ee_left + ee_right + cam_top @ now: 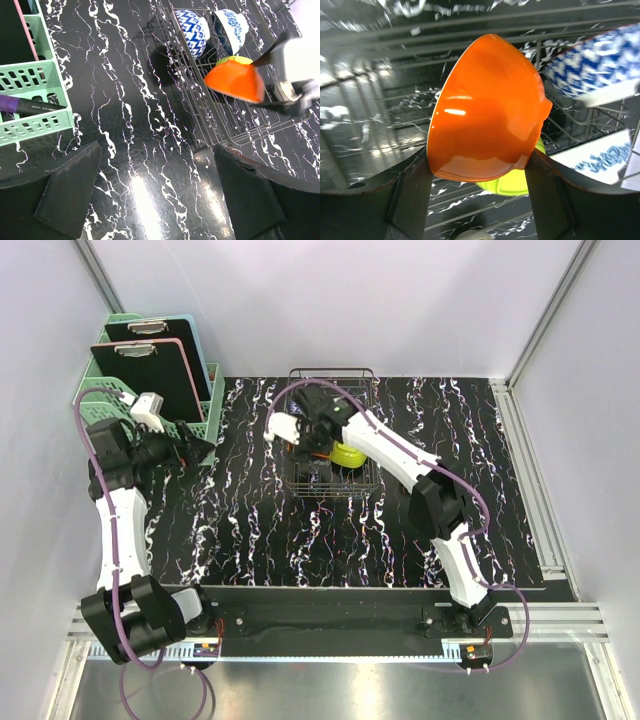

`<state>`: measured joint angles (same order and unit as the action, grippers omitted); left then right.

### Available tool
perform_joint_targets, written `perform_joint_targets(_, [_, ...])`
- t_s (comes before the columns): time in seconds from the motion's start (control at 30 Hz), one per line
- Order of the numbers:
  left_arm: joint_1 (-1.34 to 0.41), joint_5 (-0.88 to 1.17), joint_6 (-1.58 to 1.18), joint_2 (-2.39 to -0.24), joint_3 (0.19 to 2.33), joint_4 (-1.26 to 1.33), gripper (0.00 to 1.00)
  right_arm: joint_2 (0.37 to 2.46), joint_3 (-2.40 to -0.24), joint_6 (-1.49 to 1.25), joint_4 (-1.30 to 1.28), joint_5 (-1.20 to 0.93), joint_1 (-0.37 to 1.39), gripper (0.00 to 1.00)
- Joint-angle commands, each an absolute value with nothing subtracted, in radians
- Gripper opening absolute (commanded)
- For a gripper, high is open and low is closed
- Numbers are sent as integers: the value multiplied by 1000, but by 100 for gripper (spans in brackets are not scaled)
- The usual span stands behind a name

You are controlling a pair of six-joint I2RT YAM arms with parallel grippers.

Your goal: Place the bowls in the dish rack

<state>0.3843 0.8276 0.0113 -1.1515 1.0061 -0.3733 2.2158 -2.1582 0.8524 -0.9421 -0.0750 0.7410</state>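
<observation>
I will lower the orange bowl (490,110) with my right gripper onto the bare rack wires beside the lime green bowl and release it, because that spot is empty.
My right gripper (477,170) is shut on the orange bowl (490,110), one finger on each side of it, and holds it tilted over the dish rack (333,371). Under it in the rack lies a lime green bowl (512,182). Two white bowls with blue pattern (192,30) (232,27) stand on edge at the rack's far end. In the left wrist view the orange bowl (235,82) hangs just above the rack wires (210,120). My left gripper (157,195) is open and empty above the marble tabletop, left of the rack.
A mint green lattice basket (100,390) with two clipboards (165,360) stands at the back left, close to my left arm. A purple pen (25,106) lies in the basket. Grey walls enclose the table.
</observation>
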Motion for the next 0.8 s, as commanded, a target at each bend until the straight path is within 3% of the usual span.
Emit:
perform_joint_targets(0.0, [397, 865, 32, -1123, 1009, -354, 99, 2188, -2034, 995, -775, 72, 753, 0])
perform_joint_targets(0.77, [430, 890, 32, -1134, 997, -351, 99, 2186, -1856, 1195, -558, 155, 765, 0])
